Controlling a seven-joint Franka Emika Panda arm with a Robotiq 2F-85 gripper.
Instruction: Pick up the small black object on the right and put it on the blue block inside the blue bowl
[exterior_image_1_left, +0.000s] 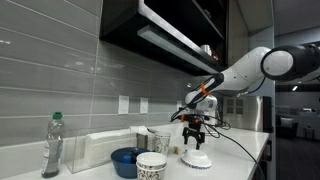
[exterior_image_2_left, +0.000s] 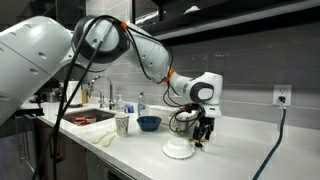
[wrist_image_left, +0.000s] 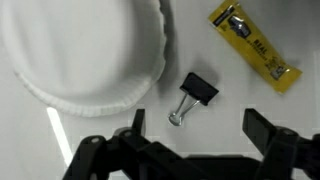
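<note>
My gripper should next lower onto the slanted silver wire handles below its open fingers, turning in line with the clip (wrist_image_left: 199, 89).
The small black object is a black binder clip (wrist_image_left: 199, 89) with silver wire handles. In the wrist view it lies flat on the white counter, just right of the shallow white dish (wrist_image_left: 85, 50). My gripper (wrist_image_left: 200, 125) hangs above it, open, both fingers apart with nothing between them; the clip lies a little beyond the gap. In both exterior views the gripper (exterior_image_1_left: 195, 135) (exterior_image_2_left: 203, 131) hovers low over the counter beside the white dish (exterior_image_1_left: 196, 158) (exterior_image_2_left: 180, 151). The blue bowl (exterior_image_1_left: 127, 160) (exterior_image_2_left: 148, 123) stands farther along the counter. The blue block inside it is visible in the first exterior view.
A yellow packet (wrist_image_left: 252, 45) lies beyond the clip. A patterned white cup (exterior_image_1_left: 151, 166) (exterior_image_2_left: 122, 124) stands by the bowl. A plastic bottle (exterior_image_1_left: 52, 146) and a stack of white napkins (exterior_image_1_left: 105, 150) stand near the tiled wall. A sink (exterior_image_2_left: 88, 117) is at the far end.
</note>
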